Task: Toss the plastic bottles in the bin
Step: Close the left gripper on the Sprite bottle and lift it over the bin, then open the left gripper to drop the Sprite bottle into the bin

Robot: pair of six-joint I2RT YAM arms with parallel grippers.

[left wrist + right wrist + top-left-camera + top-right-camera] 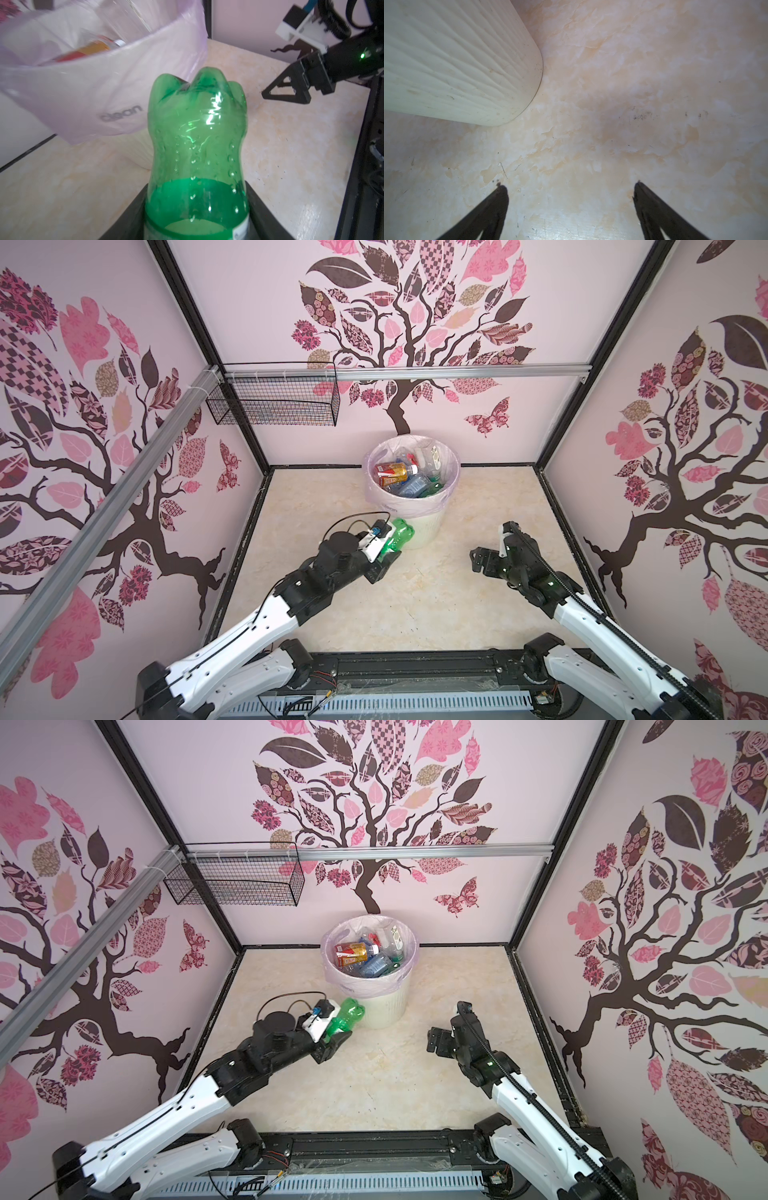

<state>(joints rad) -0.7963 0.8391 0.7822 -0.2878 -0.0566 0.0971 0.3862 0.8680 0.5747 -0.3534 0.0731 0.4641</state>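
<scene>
The green plastic bottle (400, 534) is hanging below the bin's rim. I need to raise my left gripper and move it outward over the bin's opening (411, 470) to release the bottle.
A green plastic bottle (400, 534) (350, 1016) (197, 135) hangs base-first above the floor, just in front of the bin and below its rim, with my left gripper (388, 558) (336, 1041) (197, 220) shut on its body. The bin (424, 531) (388, 1006) (83, 97) (446, 62) is cream, ribbed and lined with a pale pink bag. It holds several bottles, among them an amber one (391, 473) (352, 953). My right gripper (482, 560) (436, 1040) (569, 187) is open and empty, low over bare floor right of the bin.
A black wire basket (274, 400) (237, 880) hangs on the back rail at the left. Patterned walls close in three sides. A black frame bar (415, 664) runs along the near edge between the arm bases.
</scene>
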